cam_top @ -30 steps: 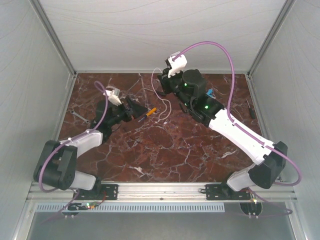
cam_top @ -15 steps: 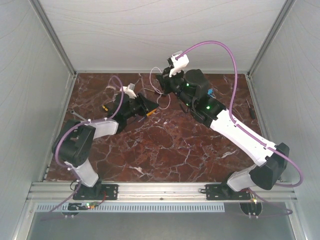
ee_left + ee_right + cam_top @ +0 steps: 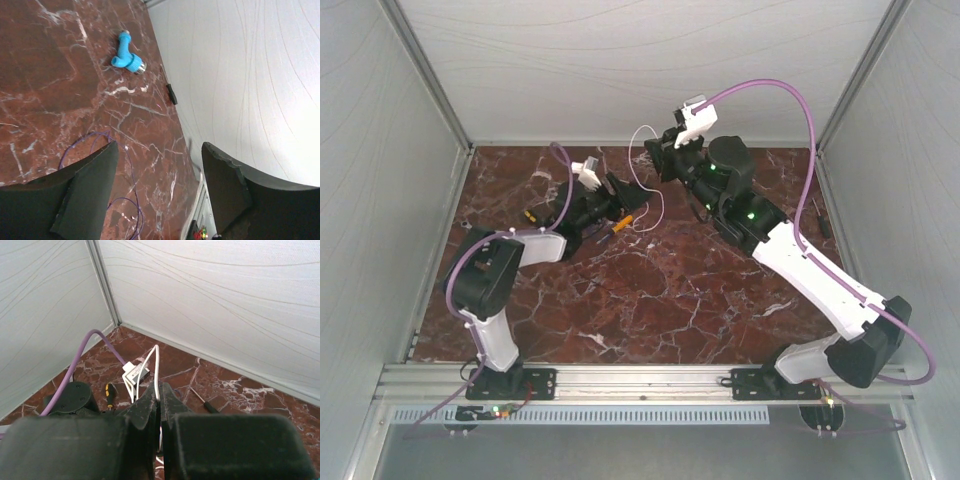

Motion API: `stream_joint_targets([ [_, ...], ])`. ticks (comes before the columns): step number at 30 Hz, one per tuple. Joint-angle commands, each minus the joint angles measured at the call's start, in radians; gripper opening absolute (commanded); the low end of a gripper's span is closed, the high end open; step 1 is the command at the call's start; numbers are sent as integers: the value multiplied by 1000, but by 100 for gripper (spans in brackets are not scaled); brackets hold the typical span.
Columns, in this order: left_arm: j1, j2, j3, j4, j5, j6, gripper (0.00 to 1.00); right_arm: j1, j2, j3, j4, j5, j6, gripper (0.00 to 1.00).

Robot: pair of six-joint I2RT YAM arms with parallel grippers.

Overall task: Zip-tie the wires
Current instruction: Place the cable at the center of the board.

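Note:
I should next move my left gripper to the right in the top view and close it on the white cable, because the cable's loop hangs just beyond the gripper's fingers.
Thin purple wires (image 3: 126,167) lie looped on the marble just ahead of my left gripper (image 3: 159,150). Its jaws are open with the white cable between them, and its near finger (image 3: 85,195) hides part of the loops. In the top view the left gripper (image 3: 623,203) sits low at the back centre. My right gripper (image 3: 661,162) hangs a little above and to its right. It is shut (image 3: 160,389) on a white cable. The white cable (image 3: 632,165) arcs up from the jaws and curls down toward the table.
An orange-handled screwdriver (image 3: 620,221) lies under the left gripper. A yellow-and-black one (image 3: 529,215) lies to the left. A blue plastic part (image 3: 127,53) and a black screwdriver (image 3: 171,93) lie near the right wall. Enclosure walls stand close on three sides.
The left arm has swung from the left side toward the back centre, beside the white cable, narrowing then reopening its jaws. The right gripper has shifted slightly right with the white cable.

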Motion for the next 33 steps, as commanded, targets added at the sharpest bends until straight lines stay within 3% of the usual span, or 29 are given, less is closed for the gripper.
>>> stream_joint_targets([
  [1,-15,40,5,144,82,-1,68,-14,-34,-20,38,-2,14,0],
  [5,-17,92,40,219,145,-25,50,-22,-21,-14,43,-10,17,0],
  [9,-24,124,100,226,158,-28,23,-29,-20,-12,42,-13,17,0],
  [13,-29,171,167,234,176,-41,27,-38,-25,-16,42,-14,17,0],
  [14,-31,182,180,241,183,-48,22,-40,-26,-16,40,-15,18,0],
  [16,-35,192,196,237,186,-51,0,-44,-29,-16,35,-14,18,0],
  [24,-27,180,232,50,128,101,0,-48,-101,-124,-14,63,65,0],
  [29,-18,220,310,-138,96,234,0,-55,-204,-303,-169,271,233,0],
  [33,-22,274,363,-188,109,271,0,-94,-311,-463,-276,324,357,0],
])
